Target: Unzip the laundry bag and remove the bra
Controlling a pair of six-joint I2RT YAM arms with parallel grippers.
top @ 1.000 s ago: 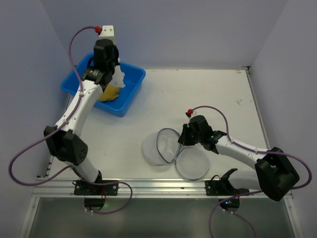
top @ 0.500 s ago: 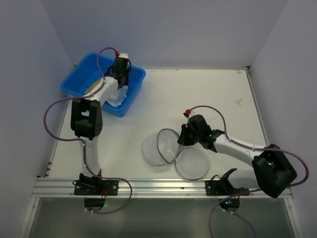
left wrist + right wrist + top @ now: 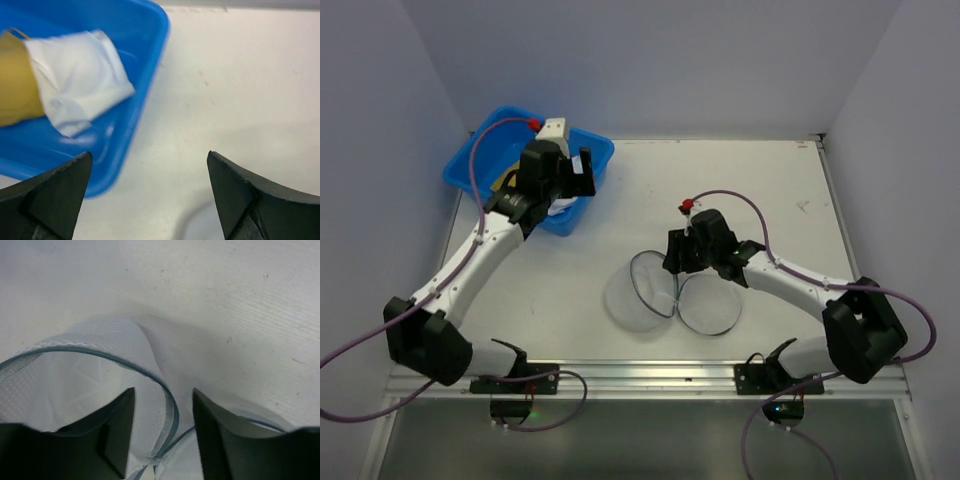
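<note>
My left gripper should move back and down onto the outer mesh edge of the tub-side dome [image 3: 609, 297] next, because that edge is below my left gripper and back from it.
The laundry bag [image 3: 638, 292] lies unzipped on the table, its two mesh domes side by side with dark hoop rims. My right gripper [image 3: 670, 258] hovers over the bag's far edge where the halves meet. In the right wrist view the right gripper [image 3: 163, 390] is open, and the bag [image 3: 90, 370] rim runs between its fingers without being pinched. The mustard-yellow bra [image 3: 15, 80] lies in the blue tub [image 3: 145, 50] with a white cloth [image 3: 75, 80] against it. My left gripper [image 3: 149, 153] is open and empty above the table beside the tub. From above, the left gripper [image 3: 582, 172] sits at the tub's right rim.
The blue tub [image 3: 470, 165] stands at the back left, close to the left wall. Purple cables loop off both arms. A metal rail runs along the table's near edge [image 3: 640, 375]. Walls close in the back and both sides.
The left gripper opened, left the white cloth in the tub and drew back toward the tub's right rim. The right gripper opened off the bag and shifted slightly up-left.
</note>
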